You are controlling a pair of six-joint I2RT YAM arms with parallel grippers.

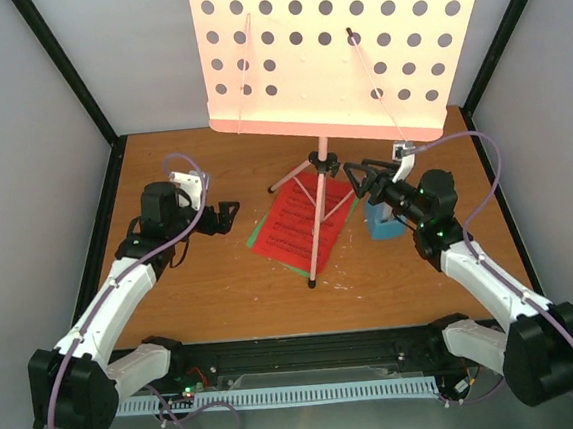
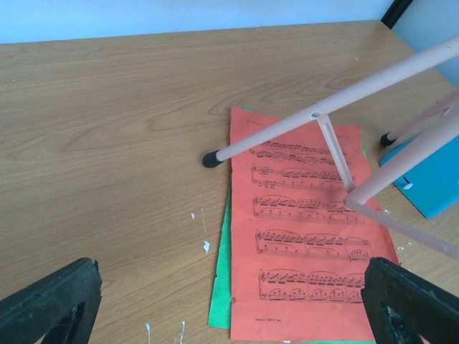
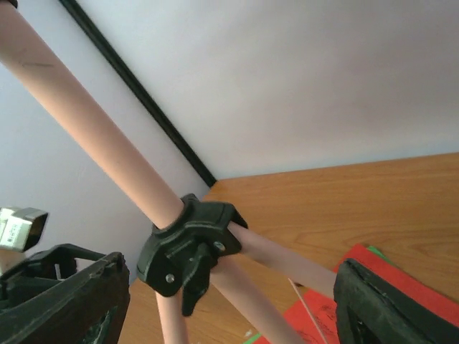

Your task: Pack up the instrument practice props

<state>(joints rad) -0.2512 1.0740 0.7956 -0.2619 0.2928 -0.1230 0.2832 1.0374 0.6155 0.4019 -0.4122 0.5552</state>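
Observation:
The pink post above the hub [image 1: 322,147] stands above and outward of my right gripper, so my right gripper will raise its fingers outward and roll them to match the post's slant in the wrist view.
The pink music stand stands mid-table, its hole-punched desk [image 1: 341,39] high at the back and its tripod hub [image 1: 322,158] above the pages. A red sheet-music page [image 1: 302,223] lies on a green page [image 1: 257,239] under the legs. The blue metronome [image 1: 383,230] stands to their right. My left gripper [image 1: 230,215] is open and empty, just left of the pages; its view shows the red page [image 2: 308,236], the green page [image 2: 221,287] and a stand leg [image 2: 330,107]. My right gripper [image 1: 360,175] is open beside the hub, its jaws either side of the legs under the black hub [image 3: 190,247].
Black-framed grey walls close in the table on three sides. The stand's rubber feet [image 1: 312,285] rest on the wood, one [image 2: 211,159] close to the red page's corner. The metronome [image 2: 430,179] sits right behind a stand leg. White specks mark the wood.

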